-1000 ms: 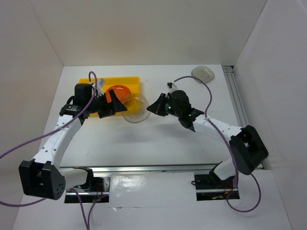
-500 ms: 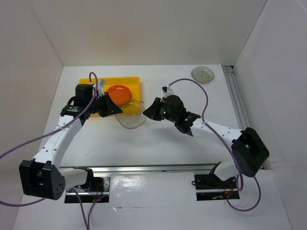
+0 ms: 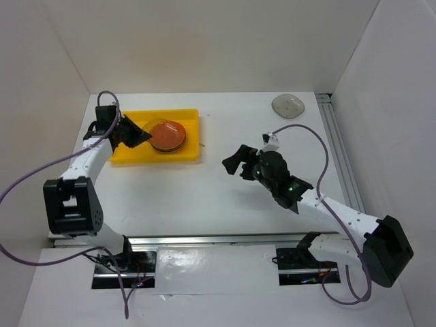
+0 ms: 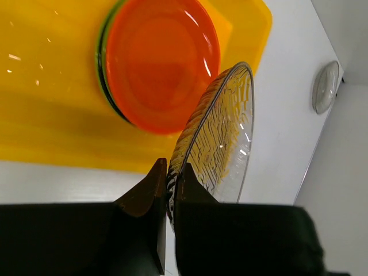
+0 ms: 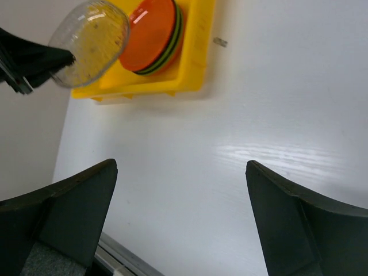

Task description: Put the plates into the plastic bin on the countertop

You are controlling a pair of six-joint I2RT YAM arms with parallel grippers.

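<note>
My left gripper lowers next, away from my base toward the orange plate topping the stack (image 3: pixel 168 135) (image 4: pixel 163 65).
My left gripper (image 4: pixel 172 169) is shut on the rim of a translucent smoky-grey plate (image 4: pixel 221 138), which it holds tilted on edge above the yellow plastic bin (image 4: pixel 46 115). In the bin lies a stack of plates with an orange one (image 4: pixel 161 63) on top and green and black rims under it. From above, the left gripper (image 3: pixel 142 135) hangs over the bin (image 3: pixel 129 155) beside the stack (image 3: pixel 170 139). My right gripper (image 3: pixel 235 162) stands open and empty over the white countertop (image 3: pixel 204 197). A second smoky-grey plate (image 3: pixel 288 105) lies at the back right.
A small bit of debris (image 5: pixel 219 41) lies on the countertop just right of the bin (image 5: pixel 195 63). White walls close in the back and both sides. A metal rail (image 3: pixel 204 240) runs along the front edge, and another rail (image 3: pixel 334 136) runs along the right.
The right gripper let go of the translucent plate, opened wide and drew back to the right. The left gripper shut on the plate and carried it back and left over the bin.
</note>
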